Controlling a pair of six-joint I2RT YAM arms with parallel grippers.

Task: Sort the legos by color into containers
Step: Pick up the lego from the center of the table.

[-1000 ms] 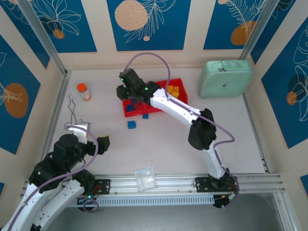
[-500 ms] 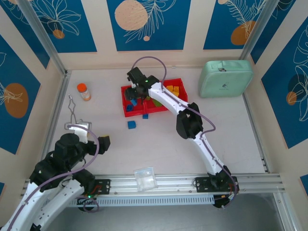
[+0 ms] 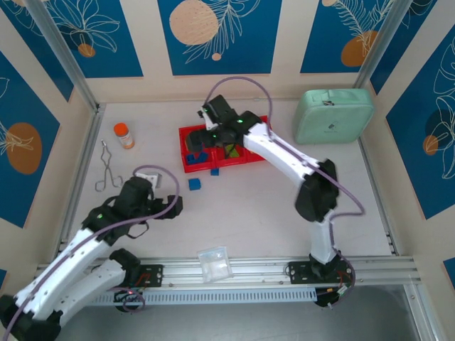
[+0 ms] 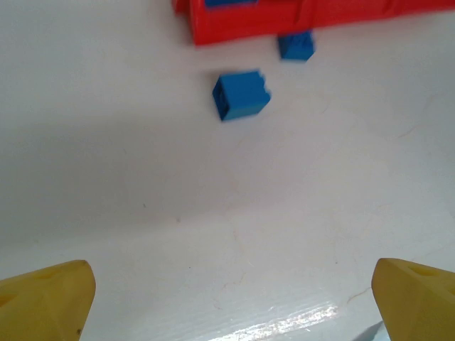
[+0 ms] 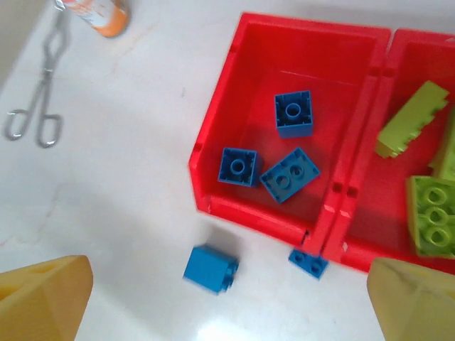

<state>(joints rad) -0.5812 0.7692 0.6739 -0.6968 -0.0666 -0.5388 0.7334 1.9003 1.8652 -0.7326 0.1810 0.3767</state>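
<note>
I need to reach outward with my left gripper next and bring my fingertips down around the loose blue brick (image 3: 194,184) (image 4: 242,94), because it sits outward and below, still outside the tray.
The red tray (image 3: 190,165) lies mid-table. Its left compartment (image 5: 249,92) holds three blue legos (image 5: 293,114). Green legos (image 5: 434,213) lie in the middle compartment, and my right arm covers most of the right one. A blue brick (image 3: 194,184) (image 4: 242,94) (image 5: 210,269) sits on the table in front of the tray. A smaller flat blue piece (image 3: 215,171) (image 4: 296,46) (image 5: 308,262) lies against the tray's front wall. My right gripper (image 3: 212,128) (image 5: 227,302) hangs open above the tray's left end. My left gripper (image 3: 173,206) (image 4: 234,305) stands open and empty, short of the loose blue brick.
A mint-green case (image 3: 334,116) sits at the back right. An orange-capped bottle (image 3: 124,135) (image 5: 103,14) and metal tongs (image 3: 109,167) (image 5: 44,78) lie at the left. A clear plastic piece (image 3: 215,263) rests at the near edge.
My left arm has swung forward and right towards the loose blue brick. My right gripper has shifted rightwards and back over the tray.
</note>
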